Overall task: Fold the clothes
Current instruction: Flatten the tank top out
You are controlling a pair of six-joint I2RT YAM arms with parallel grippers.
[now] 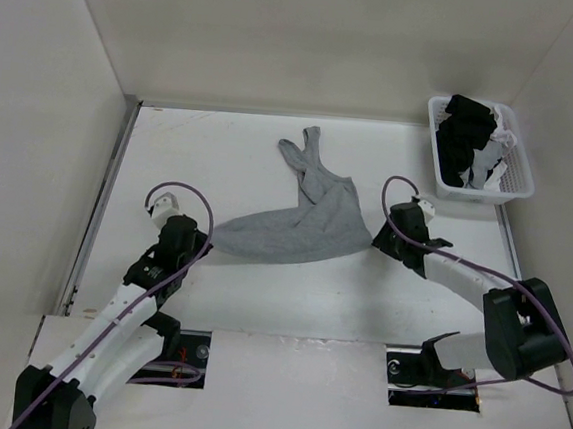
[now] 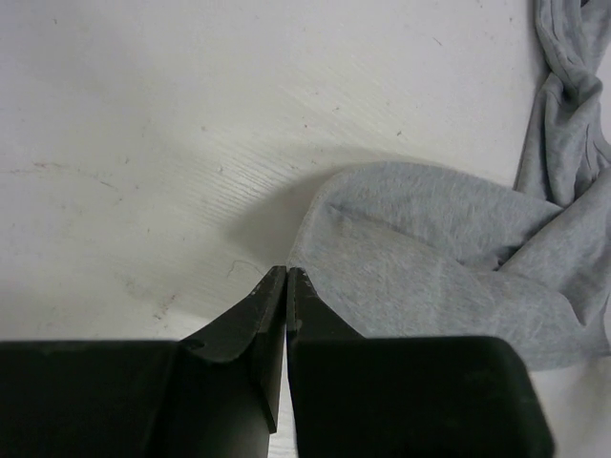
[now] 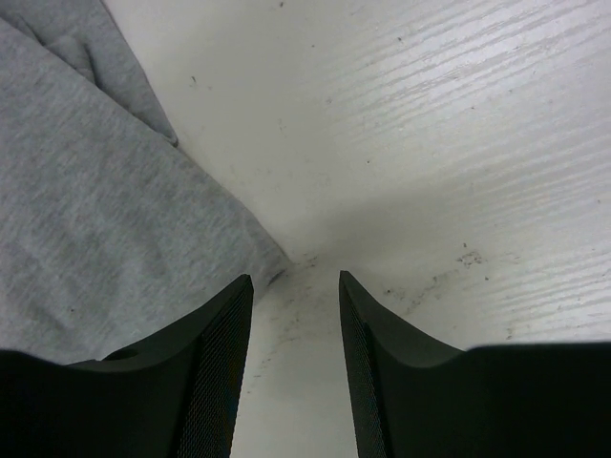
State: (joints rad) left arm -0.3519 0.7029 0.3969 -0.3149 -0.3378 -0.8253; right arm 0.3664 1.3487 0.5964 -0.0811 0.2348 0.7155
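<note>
The tank top's corner point(image 1: 367, 245) point(image 3: 271, 261) is to the left of my right gripper in the top view. I need to move that gripper further onto it, because its open fingers have only the very tip of the corner between them.
The clothes point(image 1: 301, 226), a heather-grey tank top, lie crumpled across the middle of the table, with the straps point(image 1: 307, 156) trailing toward the back. My left gripper point(image 1: 201, 245) is low, close to the table, at the top's left corner. Its jaws are pressed together with the tip right on the edge of the fabric point(image 2: 430, 248), so the left gripper point(image 2: 286, 271) looks pinched on that corner. My right gripper point(image 1: 377, 239) is at the top's right corner. In the right wrist view the right gripper point(image 3: 294, 279) is open mostly over bare table, and the grey fabric point(image 3: 95, 229) ends just past its left finger point(image 3: 229, 315), with only the very tip of the corner between the fingers.
A white basket point(image 1: 518, 187) stands at the back right, holding black garments point(image 1: 463, 130) and white cloth pieces point(image 1: 494, 157). White walls close in the table on the left, back and right. Purple cables loop off both wrists.
</note>
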